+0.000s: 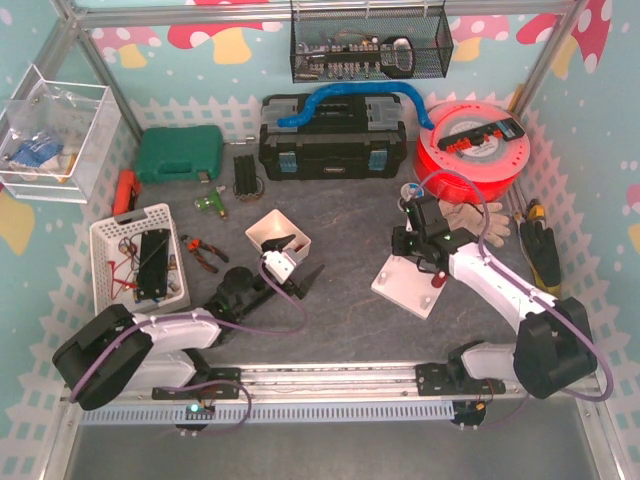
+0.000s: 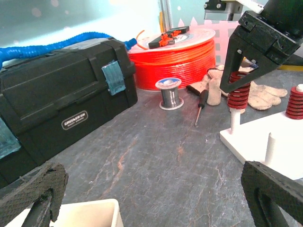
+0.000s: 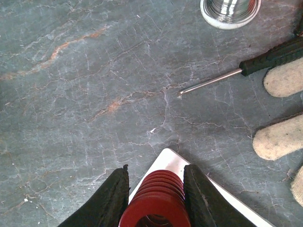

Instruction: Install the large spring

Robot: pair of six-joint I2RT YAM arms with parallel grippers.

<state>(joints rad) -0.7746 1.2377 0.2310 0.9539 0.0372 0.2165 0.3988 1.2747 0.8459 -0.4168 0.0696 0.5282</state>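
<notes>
The white peg (image 2: 235, 120) is still bare below the large red spring, so my right gripper should next move down, slide the coils down the peg and release them.
A large red spring (image 3: 158, 203) sits between my right gripper's (image 3: 156, 169) black fingers (image 3: 106, 198), which press on both its sides. In the left wrist view the same spring (image 2: 238, 97) is held upright at the top of a white peg (image 2: 235, 120) of the white base plate (image 2: 251, 142), with the right gripper on its top coils. A second red spring (image 2: 296, 104) sits on another peg, and two pegs (image 2: 272, 146) are bare. My left gripper (image 2: 151, 198) is open and empty, low over the table left of the plate (image 1: 405, 290), beside a white bin (image 1: 278, 235).
A screwdriver (image 3: 270, 56), a solder spool (image 3: 230, 7) and a work glove (image 3: 284, 75) lie just beyond the plate. A black toolbox (image 2: 61, 99) and a red filament reel (image 2: 180, 49) stand at the back. A white basket (image 1: 135, 255) is at the left.
</notes>
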